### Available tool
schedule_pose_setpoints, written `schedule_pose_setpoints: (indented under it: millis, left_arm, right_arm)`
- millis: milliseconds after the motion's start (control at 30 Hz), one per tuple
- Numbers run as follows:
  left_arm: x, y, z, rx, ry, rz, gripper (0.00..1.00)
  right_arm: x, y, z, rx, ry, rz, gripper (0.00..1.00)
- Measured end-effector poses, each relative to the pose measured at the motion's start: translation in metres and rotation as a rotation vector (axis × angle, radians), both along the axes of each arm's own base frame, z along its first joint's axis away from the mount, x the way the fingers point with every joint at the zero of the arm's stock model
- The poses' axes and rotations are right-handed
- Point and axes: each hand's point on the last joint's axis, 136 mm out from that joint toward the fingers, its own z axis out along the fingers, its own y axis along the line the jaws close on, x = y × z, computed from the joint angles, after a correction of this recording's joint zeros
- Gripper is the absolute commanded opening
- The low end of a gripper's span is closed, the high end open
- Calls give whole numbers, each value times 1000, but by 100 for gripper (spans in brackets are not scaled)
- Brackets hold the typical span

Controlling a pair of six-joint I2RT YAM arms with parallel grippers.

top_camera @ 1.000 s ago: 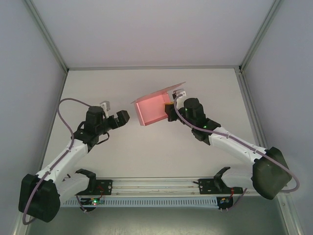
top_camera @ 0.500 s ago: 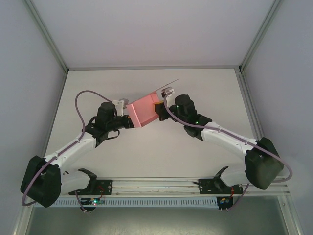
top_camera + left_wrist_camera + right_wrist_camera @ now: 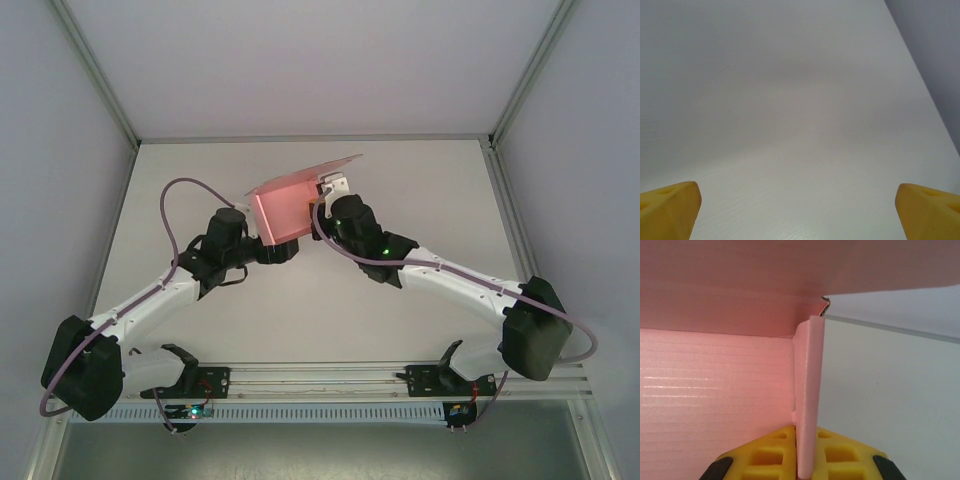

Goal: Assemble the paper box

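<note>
The right gripper lowers the box's pinched side next and draws it back onto the bare tabletop to release it there, since the box (image 3: 280,208) still hangs tilted in midair.
The paper box (image 3: 280,208) is a small pink open box, held tilted over the middle of the white table (image 3: 430,190), its lid flap (image 3: 318,168) standing up at the back right. My right gripper (image 3: 322,206) is shut on the box's right side wall. In the right wrist view the yellow fingers (image 3: 765,460) pinch that thin pink wall (image 3: 809,390) edge-on, with the box's inside (image 3: 715,390) to the left. My left gripper (image 3: 284,250) sits just at the box's near edge, open wide. In the left wrist view its two yellow fingertips (image 3: 670,207) stand far apart over bare table.
Grey enclosure walls border the table at the left (image 3: 60,180), right (image 3: 590,180) and back. A metal rail (image 3: 320,378) with the arm bases runs along the near edge. Purple cables loop off both arms.
My right arm has carried the box to the left and tilted it. My left arm has swung right and now sits against the box's near edge, still open.
</note>
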Motion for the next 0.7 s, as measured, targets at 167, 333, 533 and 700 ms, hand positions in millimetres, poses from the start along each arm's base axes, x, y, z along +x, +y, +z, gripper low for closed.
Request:
schedule_pose_setpoints:
  millis: [167,333,533,700]
  left_arm:
    - [-3,3,-8,56,0,7,100]
    - [-12,23,-8,146,-10,85,100]
    - [-25,92,-15,267,35,359,100]
    - [-43,129,-32,335,83,482,100]
  right_arm:
    - [-3,-1,-5,23,-9,28,0]
    - [5,-25,-23,71,70,32,0]
    - [3,-65,-89,-106,266,-75,0]
    - [-22,-79,-175,-296,473,-102,0]
